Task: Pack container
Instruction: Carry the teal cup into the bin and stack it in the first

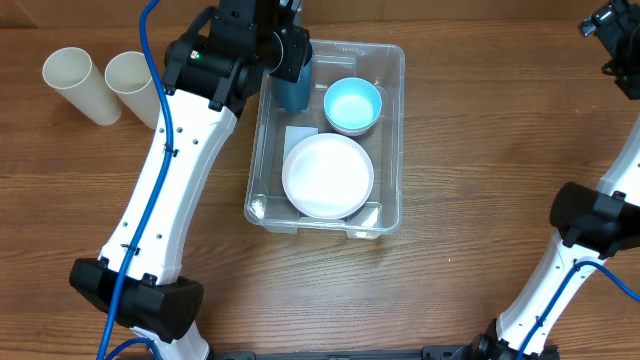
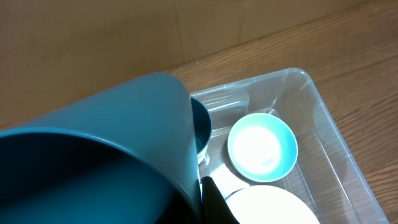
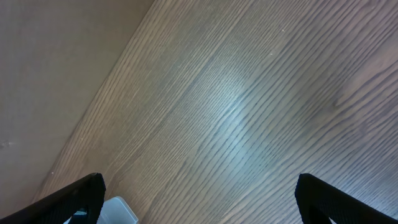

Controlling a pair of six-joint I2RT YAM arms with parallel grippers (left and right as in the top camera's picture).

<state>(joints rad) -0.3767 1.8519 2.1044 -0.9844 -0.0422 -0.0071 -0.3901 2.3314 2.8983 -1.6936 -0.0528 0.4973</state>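
My left gripper is holding a cup above the second teal cup's open rim. Next, it will lower toward that rim and release the side of the held cup, so the held cup nests inside.
The clear container stands mid-table with a white label on its bottom. Inside lie a light blue bowl and a white bowl. My left gripper is shut on the wall of a teal cup, which it holds in the container's far left corner. In the left wrist view the teal cup fills the foreground, one dark finger lies against its outside, and the blue bowl lies beyond. My right gripper stands open over bare table at the far right.
Two cream cups stand upright at the table's far left. The left arm slants across the table left of the container. The right arm stands at the right edge. A container corner shows by the right gripper's left finger.
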